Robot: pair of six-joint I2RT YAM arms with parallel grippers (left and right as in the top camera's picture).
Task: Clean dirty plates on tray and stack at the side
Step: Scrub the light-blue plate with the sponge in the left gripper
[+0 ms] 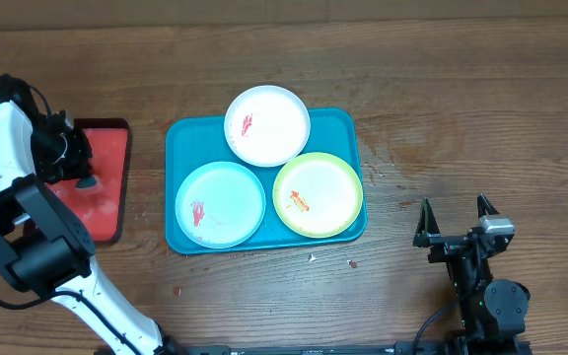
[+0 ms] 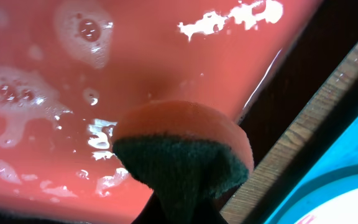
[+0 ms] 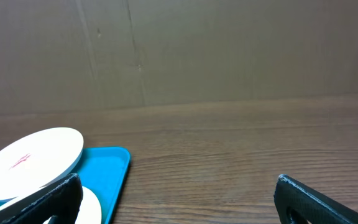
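The left gripper moves to the right in the overhead view next and lowers the sponge (image 2: 182, 149) onto the pale blue plate (image 1: 221, 202), because a red smear marks it.
The teal tray (image 1: 180, 138) lies at the table's middle with three plates on it. The white plate (image 1: 267, 124) is at the back, the pale blue plate (image 1: 221, 202) front left, the yellow-green plate (image 1: 318, 194) front right. Each carries a red or orange smear. My left gripper (image 1: 79, 163) is over the red tray (image 1: 106, 177) and is shut on an orange-and-green sponge (image 2: 182, 149), held just above the wet red surface. My right gripper (image 1: 456, 222) is open and empty, right of the teal tray (image 3: 107, 165); the white plate (image 3: 33, 158) shows in its view.
The red tray with a dark rim (image 2: 73, 74) holds soapy water and foam at the far left. Small crumbs or specks (image 1: 351, 263) lie on the wood in front of the teal tray. A brown wall stands behind the table.
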